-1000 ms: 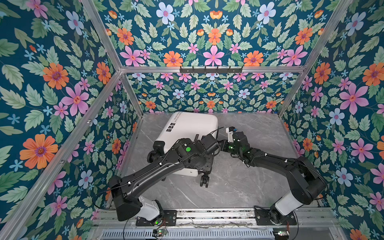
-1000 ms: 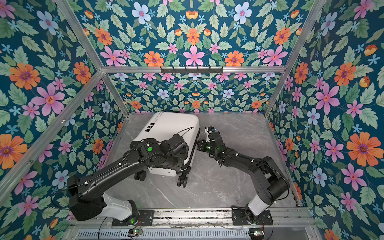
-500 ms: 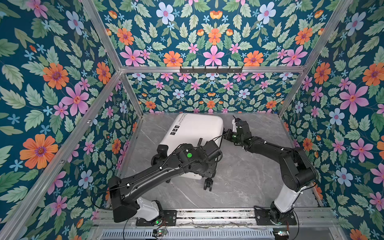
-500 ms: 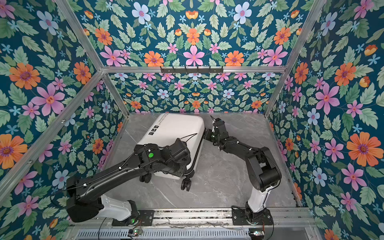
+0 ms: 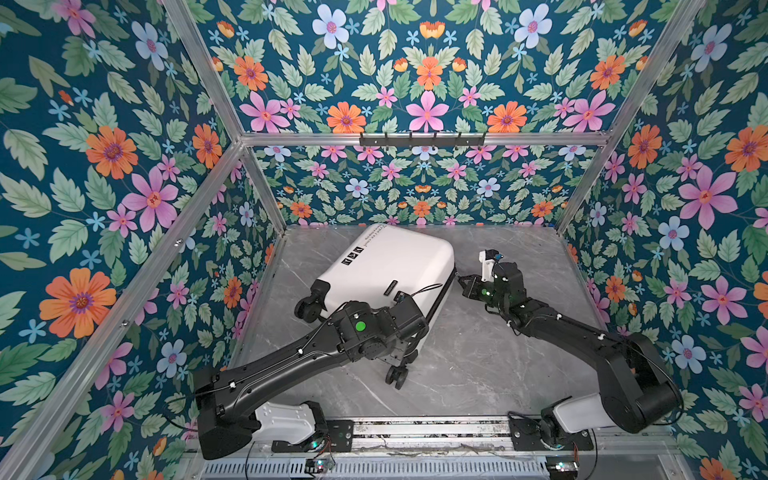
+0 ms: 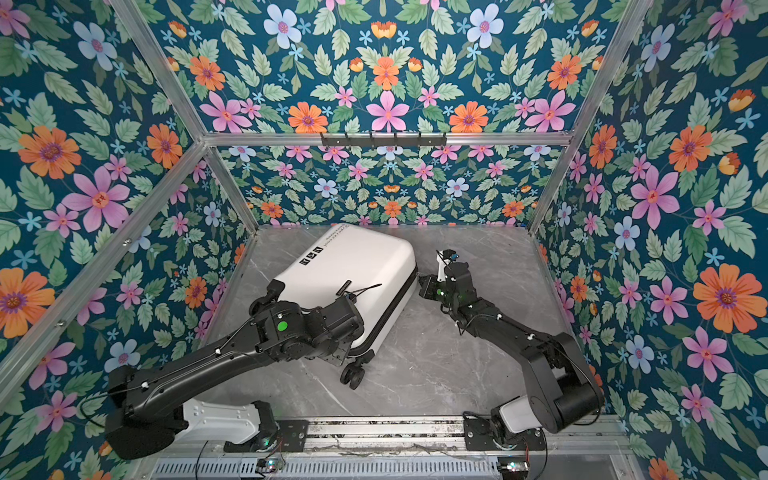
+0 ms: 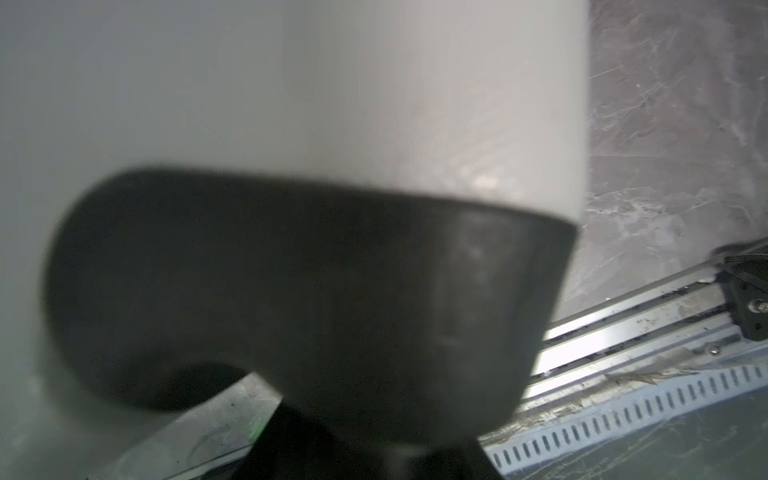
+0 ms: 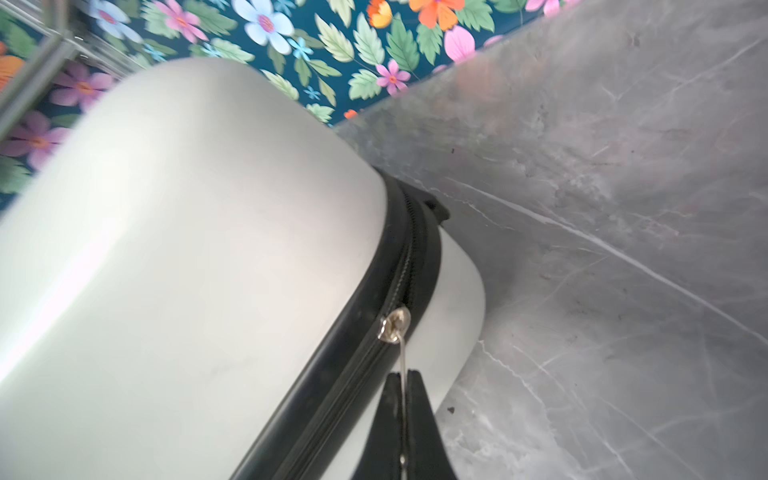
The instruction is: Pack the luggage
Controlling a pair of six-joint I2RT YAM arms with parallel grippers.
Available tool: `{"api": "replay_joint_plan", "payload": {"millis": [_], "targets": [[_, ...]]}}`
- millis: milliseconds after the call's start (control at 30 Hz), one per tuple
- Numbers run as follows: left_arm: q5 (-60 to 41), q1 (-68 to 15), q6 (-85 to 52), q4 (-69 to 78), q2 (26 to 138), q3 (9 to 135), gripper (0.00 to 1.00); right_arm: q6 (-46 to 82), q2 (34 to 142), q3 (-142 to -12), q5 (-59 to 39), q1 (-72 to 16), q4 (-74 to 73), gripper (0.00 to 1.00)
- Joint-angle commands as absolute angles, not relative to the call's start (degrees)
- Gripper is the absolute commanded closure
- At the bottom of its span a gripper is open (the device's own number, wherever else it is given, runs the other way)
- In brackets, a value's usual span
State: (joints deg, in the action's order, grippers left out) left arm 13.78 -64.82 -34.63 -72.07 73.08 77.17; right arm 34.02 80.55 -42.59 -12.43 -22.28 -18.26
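The zipper band [image 8: 326, 417] runs back from my right gripper toward the wheels, but that gripper should next move back toward my base, clear of the band, as the suitcase swings away to the left.
The luggage [image 5: 390, 266] [image 6: 349, 266], a white hard-shell suitcase with a black zipper band, lies closed and flat on the grey marble table, its wheels toward the front. My right gripper [image 8: 402, 374] [image 5: 465, 284] is shut on the thin metal zipper pull [image 8: 401, 353] at the case's right corner. At the wheel end, my left gripper [image 7: 374, 449] is closed around a black wheel mount [image 7: 291, 291]. In both top views its jaws are hidden under the wrist [image 5: 399, 328] [image 6: 332, 328].
Two black spinner wheels [image 5: 309, 307] [image 5: 397, 376] stick out toward the front. Floral walls close in the table on three sides. An aluminium rail [image 5: 415, 428] runs along the front edge. Bare marble [image 5: 478, 365] lies between the arms.
The luggage has slid and turned a little toward the front along with my left arm. My right gripper stayed shut and shifted along the case's right corner.
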Motion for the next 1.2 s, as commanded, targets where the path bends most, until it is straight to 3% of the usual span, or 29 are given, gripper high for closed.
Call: {"api": "replay_joint_plan", "payload": {"millis": [0,267,633,933,1167], "targets": [[28.75,-63.32,-41.4,-71.1,71.29,76.2,1.0,32.62,76.64,-40.02,-13.76,-22.24,-16.71,1.0],[28.84,-56.45,-42.16,-66.0,65.63,70.98,1.0,32.01,66.45,-33.86,-14.07,-25.17,-11.4,1.0],[28.51,-48.54,-43.25,-59.98,61.91,66.94,1.0,37.13,60.42,-27.24,-4.92,-39.29,-10.03,1.0],[15.22,-50.33,-32.33,-52.07,66.23,68.67,1.0,35.8,64.76,-30.91,-2.05,-38.48,-10.5,1.0],[13.51,-61.47,-21.17,-49.08,76.04,75.15,1.0,36.82,64.73,-31.64,-2.99,-32.84,-9.93,1.0]]}}
